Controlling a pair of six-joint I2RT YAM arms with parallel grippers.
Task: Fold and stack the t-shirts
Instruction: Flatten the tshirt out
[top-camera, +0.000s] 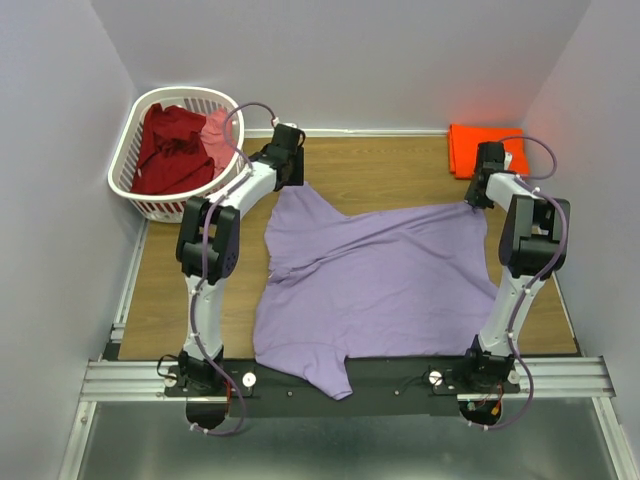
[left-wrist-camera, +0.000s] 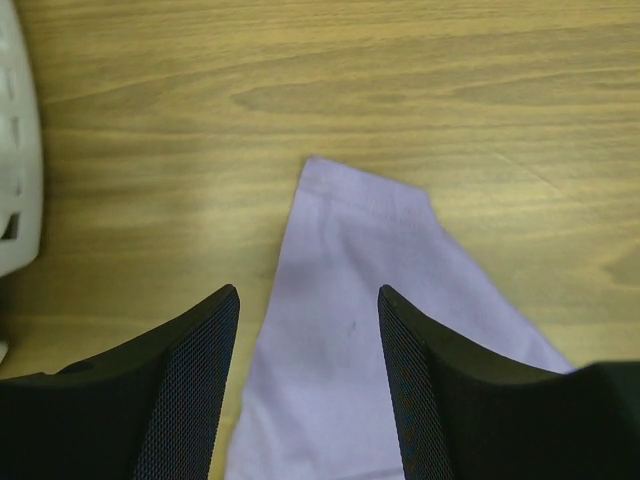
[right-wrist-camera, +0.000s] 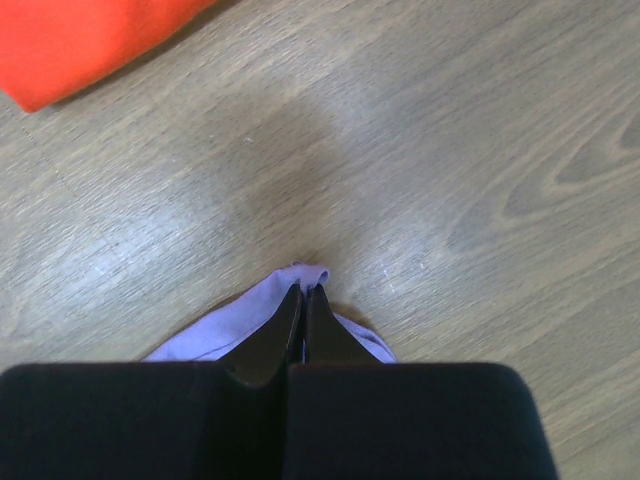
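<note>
The lavender shirt's corner nearest the basket lies below, flat and unheld, so my left gripper should lower and close there next.
A large lavender t-shirt lies spread over the wooden table, its near edge hanging over the front rail. My left gripper hovers open above the shirt's far left corner, which lies flat between the fingers, untouched. My right gripper is shut on the lavender shirt's far right corner, pinching a small fold of cloth. An orange t-shirt lies folded at the far right; its edge shows in the right wrist view. Dark red and pink t-shirts sit in the basket.
A white slotted laundry basket stands at the far left corner; its wall shows at the left of the left wrist view. Grey walls enclose the table on three sides. A metal rail runs along the near edge.
</note>
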